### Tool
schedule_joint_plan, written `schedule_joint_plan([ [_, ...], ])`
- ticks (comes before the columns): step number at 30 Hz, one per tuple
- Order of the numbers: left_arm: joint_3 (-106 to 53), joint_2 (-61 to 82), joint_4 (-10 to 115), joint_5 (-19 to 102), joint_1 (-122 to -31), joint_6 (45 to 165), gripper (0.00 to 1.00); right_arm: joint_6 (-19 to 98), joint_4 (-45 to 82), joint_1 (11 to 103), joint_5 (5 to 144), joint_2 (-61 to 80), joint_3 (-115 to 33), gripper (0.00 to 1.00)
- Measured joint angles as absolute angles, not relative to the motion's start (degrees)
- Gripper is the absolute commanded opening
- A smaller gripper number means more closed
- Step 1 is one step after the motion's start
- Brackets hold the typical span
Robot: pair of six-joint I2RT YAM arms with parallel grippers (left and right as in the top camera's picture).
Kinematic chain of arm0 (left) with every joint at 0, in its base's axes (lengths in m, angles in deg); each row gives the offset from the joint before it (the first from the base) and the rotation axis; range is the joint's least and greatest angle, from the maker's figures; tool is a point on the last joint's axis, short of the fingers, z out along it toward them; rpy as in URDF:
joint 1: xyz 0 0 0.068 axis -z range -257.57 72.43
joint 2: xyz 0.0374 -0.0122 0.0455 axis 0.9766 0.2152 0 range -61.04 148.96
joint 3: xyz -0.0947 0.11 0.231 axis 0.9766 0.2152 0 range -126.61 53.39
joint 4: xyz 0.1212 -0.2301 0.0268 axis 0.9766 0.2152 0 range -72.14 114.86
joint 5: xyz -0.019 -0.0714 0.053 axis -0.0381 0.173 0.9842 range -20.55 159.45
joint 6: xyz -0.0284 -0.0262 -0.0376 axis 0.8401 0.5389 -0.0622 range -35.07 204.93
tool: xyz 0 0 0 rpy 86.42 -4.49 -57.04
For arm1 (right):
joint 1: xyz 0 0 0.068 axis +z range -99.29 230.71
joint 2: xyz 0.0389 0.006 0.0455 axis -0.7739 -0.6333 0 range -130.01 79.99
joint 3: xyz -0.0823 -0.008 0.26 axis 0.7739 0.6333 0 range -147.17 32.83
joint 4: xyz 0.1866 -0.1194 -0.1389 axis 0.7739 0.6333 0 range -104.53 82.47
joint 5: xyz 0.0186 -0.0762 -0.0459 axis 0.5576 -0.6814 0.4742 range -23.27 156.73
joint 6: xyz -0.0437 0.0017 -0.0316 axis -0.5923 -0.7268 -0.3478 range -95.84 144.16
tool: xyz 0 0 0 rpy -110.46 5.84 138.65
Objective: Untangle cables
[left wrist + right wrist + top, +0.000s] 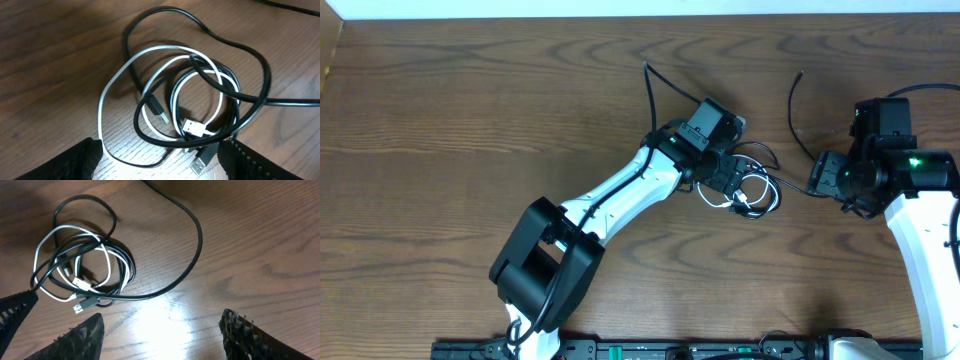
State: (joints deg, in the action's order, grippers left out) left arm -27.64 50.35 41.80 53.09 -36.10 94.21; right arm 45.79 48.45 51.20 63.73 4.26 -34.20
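The black cable's near bend arches over the white cable (pixel 100 112) between my open fingers, so my left gripper should move onto that bend and close on it.
The black cable (pixel 262 75) and white cable (pixel 100 112) lie coiled through each other in one small tangle (pixel 752 192) on the table. Their plug ends sit inside the coil. My left gripper (pixel 160 167) is open just over the near edge of the tangle, one finger on each side of it, holding nothing. My right gripper (pixel 162 335) is open and empty over bare wood, to the right of the tangle (pixel 80 265). The black cable's long tail (pixel 197 235) curves away past it toward the far side (pixel 793 100).
The wooden table (pixel 470 120) stretches left of the arms. The left arm (pixel 610 195) crosses the middle diagonally. The right arm (pixel 920 220) stands at the right edge. Thick black robot wires (pixel 655 85) rise behind the left wrist.
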Motion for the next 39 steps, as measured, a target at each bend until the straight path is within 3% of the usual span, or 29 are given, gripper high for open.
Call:
schedule_joint_plan([
  [19, -27.64, 52.23, 38.15, 53.85, -33.37, 77.97, 0.82, 45.74, 48.47, 51.2, 63.81, 4.26, -34.2, 0.71],
  [22, -27.64, 54.85, 37.95, 54.38, -33.37, 76.98, 0.49, 45.72, 48.47, 51.2, 63.99, 4.26, -34.2, 0.71],
  [24, -27.64, 56.1, 38.0, 54.84, -33.37, 77.01, 0.13, 45.61, 48.47, 51.2, 63.99, 4.29, -34.2, 0.72],
  [25, -27.64, 56.41, 38.0, 54.97, -33.37, 77.11, 0.08, 45.59, 48.47, 51.2, 63.99, 4.26, -34.2, 0.72],
  [32, -27.64, 54.55, 38.32, 56.28, -33.72, 76.98, 0.08, 45.5, 47.62, 51.2, 64.88, 4.26, -34.2, 0.77],
  [39, -27.62, 41.78, 38.37, 56.5, -34.81, 80.42, 0.08, 41.83, 45.26, 51.22, 72.53, 4.26, -34.2, 0.76],
])
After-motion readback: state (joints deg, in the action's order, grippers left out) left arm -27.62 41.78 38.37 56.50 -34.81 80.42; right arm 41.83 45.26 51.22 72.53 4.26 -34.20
